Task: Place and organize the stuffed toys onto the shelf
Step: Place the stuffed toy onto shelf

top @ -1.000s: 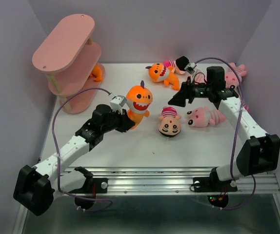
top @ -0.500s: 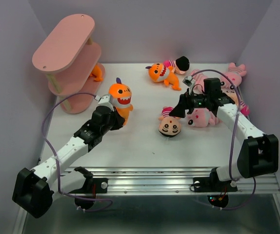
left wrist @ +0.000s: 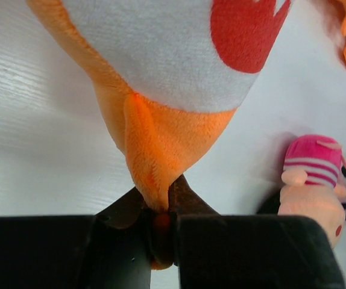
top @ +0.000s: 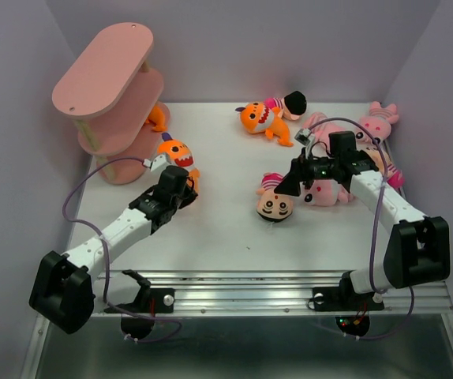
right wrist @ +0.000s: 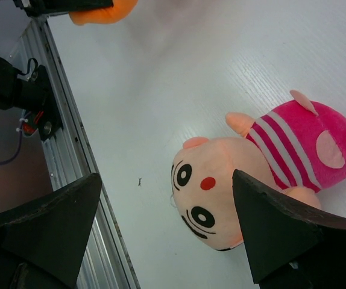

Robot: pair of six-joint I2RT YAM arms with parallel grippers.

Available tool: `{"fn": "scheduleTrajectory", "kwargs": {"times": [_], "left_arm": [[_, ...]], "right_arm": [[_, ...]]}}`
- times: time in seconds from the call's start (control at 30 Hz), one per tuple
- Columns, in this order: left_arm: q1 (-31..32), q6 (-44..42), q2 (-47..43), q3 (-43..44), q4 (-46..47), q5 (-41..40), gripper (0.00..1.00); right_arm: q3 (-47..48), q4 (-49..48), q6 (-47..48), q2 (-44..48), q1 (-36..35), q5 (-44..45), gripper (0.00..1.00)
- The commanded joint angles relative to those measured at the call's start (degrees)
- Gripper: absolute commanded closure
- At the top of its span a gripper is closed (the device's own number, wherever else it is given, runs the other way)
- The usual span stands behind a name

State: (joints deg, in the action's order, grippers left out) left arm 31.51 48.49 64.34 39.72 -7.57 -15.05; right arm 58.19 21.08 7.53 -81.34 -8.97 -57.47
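Note:
My left gripper has to swing outward and to the left in the top view next and let go at the pink shelf's open side, because another orange toy sits there.
My left gripper (top: 182, 177) is shut on the tail of an orange shark toy (top: 174, 151) and holds it just right of the pink shelf (top: 104, 87). In the left wrist view the jaws (left wrist: 161, 208) pinch the orange tail (left wrist: 152, 156). My right gripper (top: 286, 183) is open above a peach-faced doll (top: 275, 204) lying on the table. The doll (right wrist: 251, 180) lies between the spread fingers (right wrist: 46, 223) without touching them. Another orange toy (top: 157, 117) sits at the shelf's bottom tier.
An orange shark (top: 258, 118) and a black-haired doll (top: 290, 103) lie at the back. Pink striped animals (top: 331, 191) lie under the right arm, another (top: 378, 120) at the back right. Purple walls enclose the table. A metal rail (right wrist: 58, 156) runs along the near edge.
My left arm has carried the orange shark left, toward the shelf. My right gripper has moved down above the doll.

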Motion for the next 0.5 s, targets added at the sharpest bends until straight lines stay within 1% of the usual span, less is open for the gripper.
{"fn": "scheduleTrajectory", "kwargs": {"times": [0.0,0.07,0.13,0.17,0.23,0.27,0.3,0.47], "left_arm": [[0.05,8.1,5.43,7.28,-2.44,-7.43,1.0],[-0.48,10.91,8.68,11.66,-6.03,-8.5,1.0],[-1.18,12.94,13.78,14.66,-8.32,-9.12,1.0],[-1.53,13.99,15.36,17.9,-10.6,-9.03,1.0],[-2.68,16.63,20.37,21.34,-13.16,-9.47,1.0],[-2.94,17.33,21.78,24.75,-15.78,-9.91,1.0],[-3.2,18.82,24.41,26.27,-16.85,-11.57,1.0],[-4.43,23.04,29.79,34.26,-21.33,-16.32,1.0]], "right_arm": [[-1.07,-2.01,1.79,1.71,0.36,-2.12,0.05],[-1.07,-2.01,1.79,1.89,0.36,-2.38,0.05],[-1.24,-1.92,1.79,2.15,0.36,-2.73,0.05],[-1.33,-1.92,1.87,2.33,0.36,-2.82,0.05],[-1.33,-1.92,1.87,2.5,0.36,-3.0,0.05],[-1.33,-1.92,1.87,2.68,0.36,-3.0,0.05],[-1.42,-1.92,1.87,2.85,0.36,-3.0,0.05],[-1.5,-1.92,1.96,3.73,0.36,-3.08,0.05]]}}
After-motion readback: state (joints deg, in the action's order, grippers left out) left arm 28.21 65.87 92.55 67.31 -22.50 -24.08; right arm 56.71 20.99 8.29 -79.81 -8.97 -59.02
